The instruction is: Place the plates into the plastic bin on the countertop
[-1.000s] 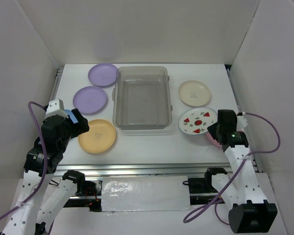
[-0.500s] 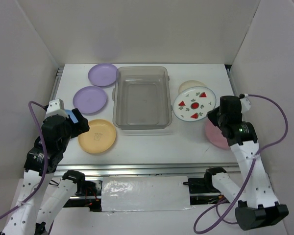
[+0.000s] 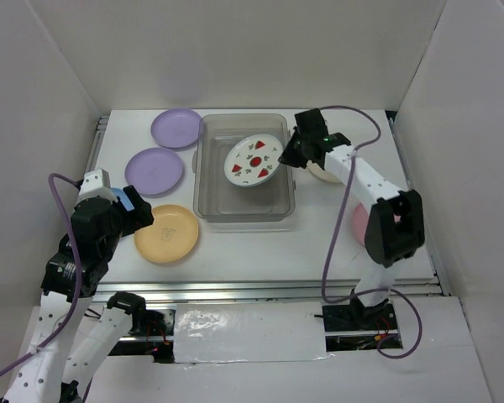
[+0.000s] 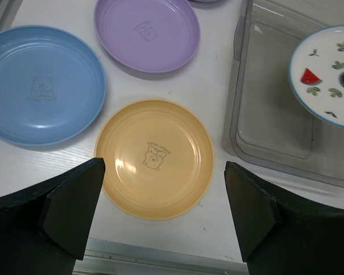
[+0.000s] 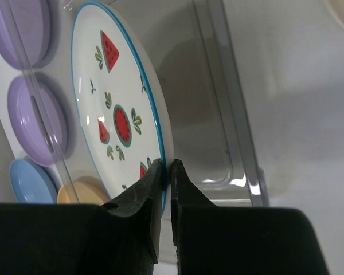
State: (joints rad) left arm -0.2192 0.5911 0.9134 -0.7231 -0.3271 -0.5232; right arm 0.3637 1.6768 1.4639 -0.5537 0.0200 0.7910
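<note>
I should use my right gripper to lower the fruit-print plate, which is still tilted above the bin's bottom, while shifting toward the lavender plate, and then open.
My right gripper (image 3: 284,156) is shut on the rim of the white fruit-print plate (image 3: 254,159), which hangs tilted over the clear plastic bin (image 3: 242,218). In the right wrist view the fingers (image 5: 166,169) pinch the plate's edge (image 5: 117,109) above the bin's floor (image 5: 218,114). My left gripper (image 4: 163,206) stands open above the near edge of the yellow-orange plate (image 4: 155,157), touching nothing. A blue plate (image 4: 43,83) and a lavender plate (image 4: 146,31) lie beyond it on the white countertop (image 3: 319,243).
Two lavender plates (image 3: 176,128) (image 3: 154,170) lie left of the bin. A cream plate (image 3: 329,174) and a pink plate (image 3: 358,223) lie right of it, both partly behind the right arm. Metal rails run along the near edge (image 3: 269,290). White walls enclose three sides.
The right arm has lifted the fruit-print plate from the right side of the countertop and swung it left over the bin. The left arm has not moved.
</note>
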